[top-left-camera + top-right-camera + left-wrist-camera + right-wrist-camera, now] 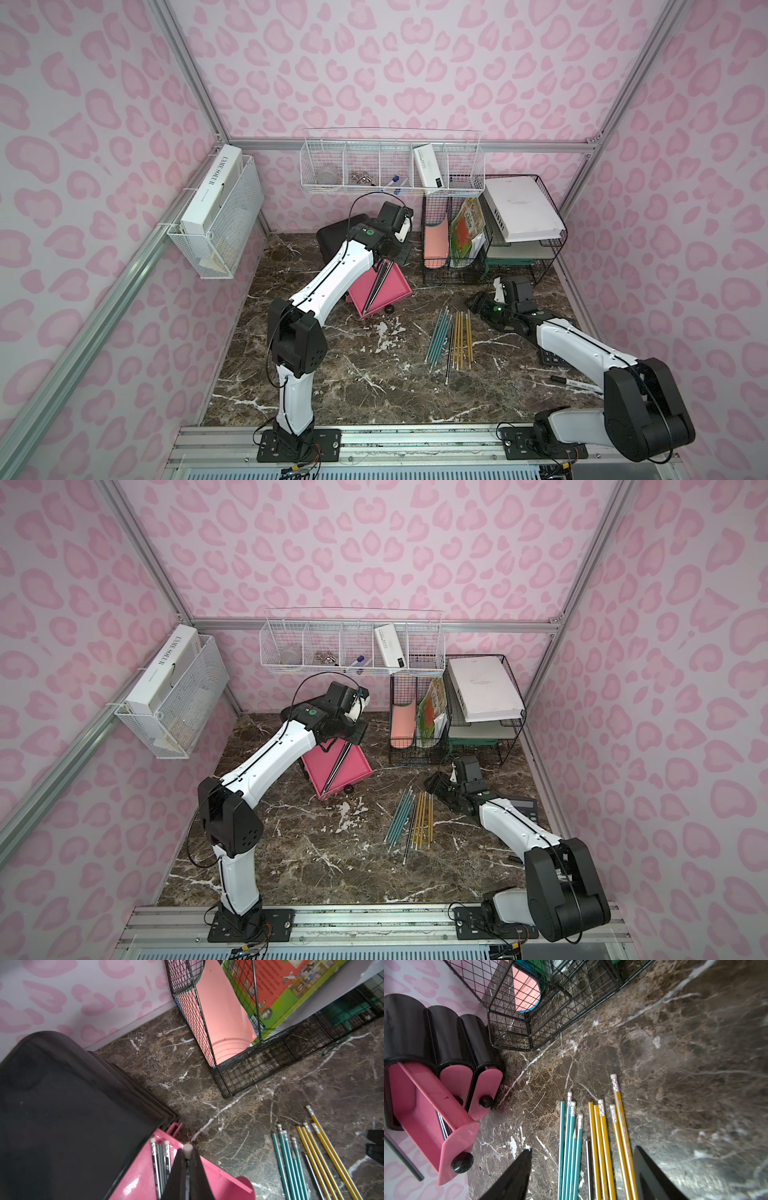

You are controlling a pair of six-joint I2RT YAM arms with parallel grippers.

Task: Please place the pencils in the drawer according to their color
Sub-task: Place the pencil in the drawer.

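My left gripper should go down next toward the black pencils lying in the pink drawer [141,1180] and release the pencil with them, because that drawer holds its color.
My left gripper [188,1157] is shut on a pencil. The pencil's white eraser end [188,1148] sticks out past the fingertips, over the pulled-out pink drawer [141,1180] of the black cabinet [338,232]. Three black pencils [161,1159] lie in that drawer. On the marble, teal pencils [438,336], yellow pencils [462,338] and one black pencil [449,359] lie side by side. My right gripper [582,1148] is open just above their far ends, touching none of them.
A black wire-mesh rack [490,232] with folders and books stands at the back right. White wire baskets hang on the back wall [390,176] and the left wall [220,224]. A calculator [552,357] and a marker [577,384] lie under my right arm.
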